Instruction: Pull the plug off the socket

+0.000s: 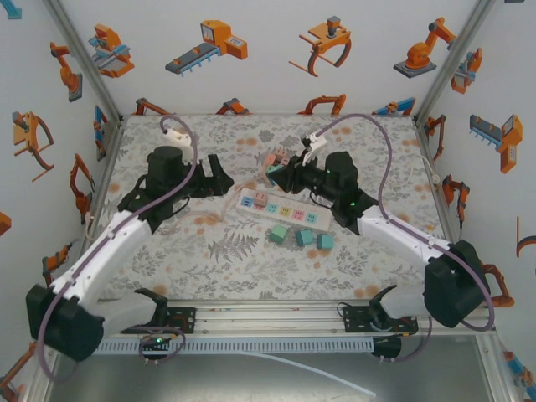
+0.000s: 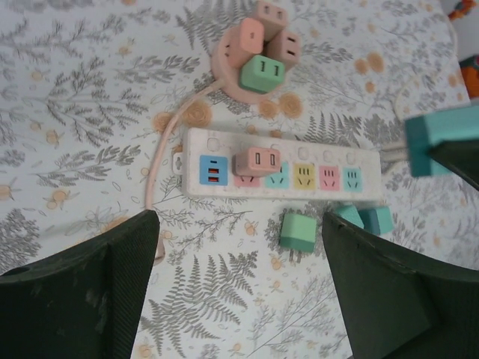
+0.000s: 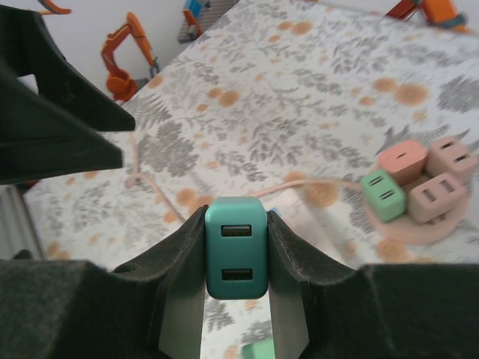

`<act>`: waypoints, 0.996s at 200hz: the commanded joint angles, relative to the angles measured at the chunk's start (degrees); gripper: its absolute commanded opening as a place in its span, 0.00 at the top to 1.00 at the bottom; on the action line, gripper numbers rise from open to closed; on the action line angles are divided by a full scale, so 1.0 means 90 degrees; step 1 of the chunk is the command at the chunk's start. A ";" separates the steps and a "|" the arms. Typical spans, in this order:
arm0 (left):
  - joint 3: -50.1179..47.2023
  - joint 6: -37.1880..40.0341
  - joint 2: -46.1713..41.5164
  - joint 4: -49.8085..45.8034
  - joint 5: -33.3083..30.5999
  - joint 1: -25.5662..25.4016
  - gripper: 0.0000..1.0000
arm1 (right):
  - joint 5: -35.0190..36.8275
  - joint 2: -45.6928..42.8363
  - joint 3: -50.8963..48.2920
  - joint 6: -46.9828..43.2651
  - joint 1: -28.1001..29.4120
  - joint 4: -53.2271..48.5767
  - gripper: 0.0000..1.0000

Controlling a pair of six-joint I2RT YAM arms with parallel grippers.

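Note:
I will move my right gripper back and down next, to release the teal plug on bare cloth (image 1: 260,234) beside the loose green plug.
A white power strip (image 2: 277,172) lies on the patterned table (image 1: 251,268), with one pink plug (image 2: 257,161) seated in it. My right gripper (image 3: 236,250) is shut on a teal plug (image 3: 236,247), whose two USB ports face the camera, and holds it clear of the strip. The same teal plug (image 2: 441,138) hangs at the right edge of the left wrist view. My left gripper (image 2: 239,277) is wide open over bare cloth near the strip, with nothing between its fingers. In the top view, the left gripper (image 1: 222,176) and the right gripper (image 1: 278,174) face each other behind the strip (image 1: 280,209).
A round pink socket (image 2: 228,75) behind the strip carries several plugs, pink and green. Its pink cord (image 2: 161,149) curves past the strip's left end. Three loose green and teal plugs (image 1: 303,239) lie in front of the strip. Patterned walls enclose the table.

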 commanded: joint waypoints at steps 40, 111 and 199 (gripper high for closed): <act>-0.0875 0.3091 -0.2069 -0.0622 0.2266 -0.0038 0.16 | -0.1160 0.0075 -0.0762 0.1135 0.0105 0.0599 0.84; -0.1086 0.5280 -0.2694 -0.1789 0.3364 -0.0579 0.00 | -0.0523 0.1149 -0.0349 0.0731 0.0858 -0.0476 0.85; -0.1104 0.5375 -0.2331 -0.1789 0.3354 -0.0742 0.03 | -0.0249 0.2480 -0.0104 0.0661 0.1135 0.0084 0.85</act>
